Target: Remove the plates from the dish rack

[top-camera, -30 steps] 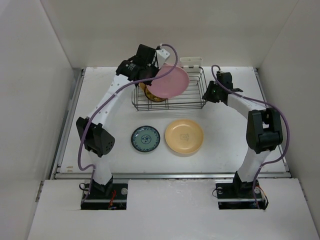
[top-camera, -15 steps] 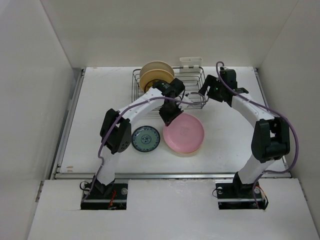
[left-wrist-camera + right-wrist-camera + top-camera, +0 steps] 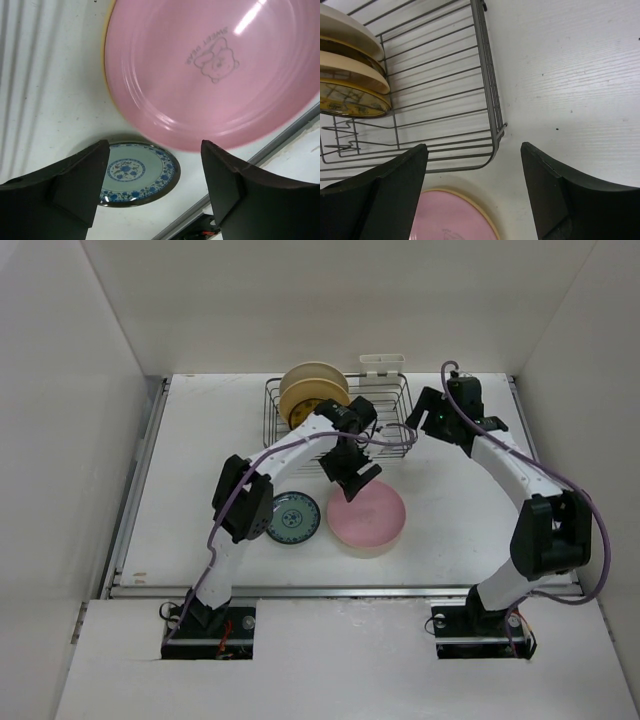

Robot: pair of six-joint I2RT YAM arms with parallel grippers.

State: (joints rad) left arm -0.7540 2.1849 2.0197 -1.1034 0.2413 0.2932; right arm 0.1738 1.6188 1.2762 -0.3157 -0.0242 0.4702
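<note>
My right gripper will go across the empty rack wires and turn onto the amber patterned plate's right rim [image 3: 299,423] [image 3: 379,109].
The pink plate [image 3: 367,516] lies flat on the peach-yellow plate [image 3: 105,55], whose rim shows round its edge. To its left on the table lies the small teal-green plate [image 3: 292,517]. My left gripper [image 3: 351,474] hangs open just above the pink plate's [image 3: 210,70] far-left edge, holding nothing. The dish rack [image 3: 385,400] stands at the back with cream plates [image 3: 313,388] and an amber patterned plate [image 3: 350,97] upright at its left end. My right gripper [image 3: 428,420] is open above the rack's [image 3: 485,75] right near corner, apart from it.
A white plastic holder [image 3: 382,364] is clipped on the rack's far edge. White walls close the table in on three sides. A metal rail [image 3: 340,590] runs along the near edge.
My left gripper carried the pink plate out of the rack, set it on the peach-yellow plate and opened off it. My right gripper let go of the rack's right end and lifted.
</note>
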